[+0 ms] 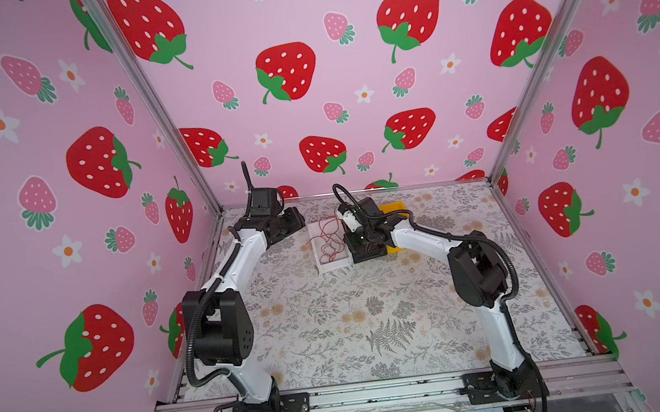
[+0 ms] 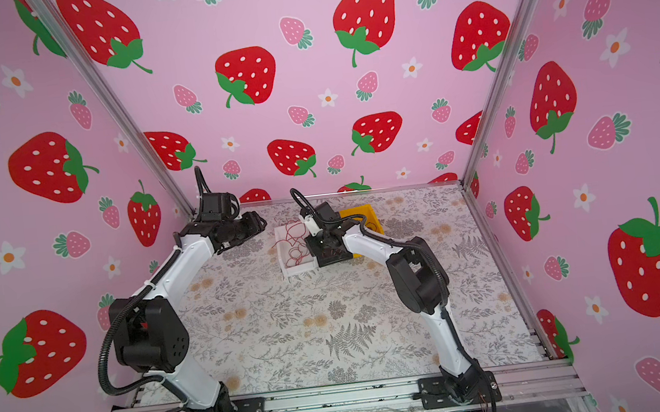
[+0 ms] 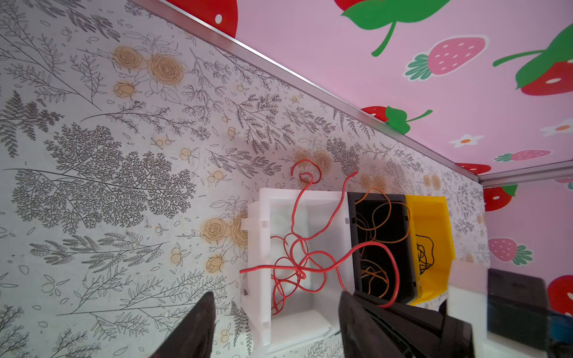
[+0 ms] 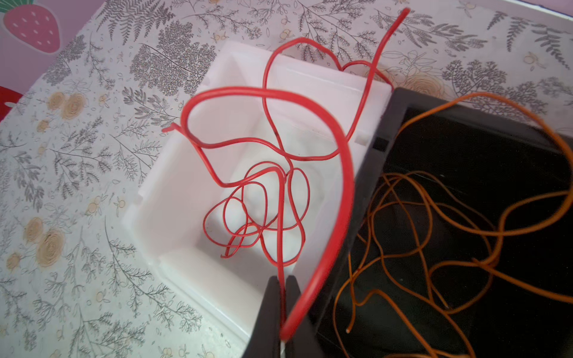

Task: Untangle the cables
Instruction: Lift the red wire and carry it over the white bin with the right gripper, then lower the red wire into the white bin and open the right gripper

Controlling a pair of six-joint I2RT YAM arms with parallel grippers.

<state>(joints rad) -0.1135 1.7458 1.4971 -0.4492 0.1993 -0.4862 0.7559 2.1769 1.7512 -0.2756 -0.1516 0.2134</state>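
The red coils in the white bin are below my fingers. My right gripper will next move off the seam between the bins and down into the white bin to let go of the red cable.
The cables lie sorted by colour in three bins. Red cables curl in the white bin, orange cables in the black bin, and black cables in the yellow bin. My right gripper is shut on a red cable over the seam between the white and black bins. A thick loop of that cable arches up from the jaws. My left gripper stands open beside the white bin, holding nothing. Red strands show in both top views.
The three bins stand side by side at the back of the floral table, near the rear wall rail. Red cable ends stick up above the white bin. Strawberry walls close in on three sides.
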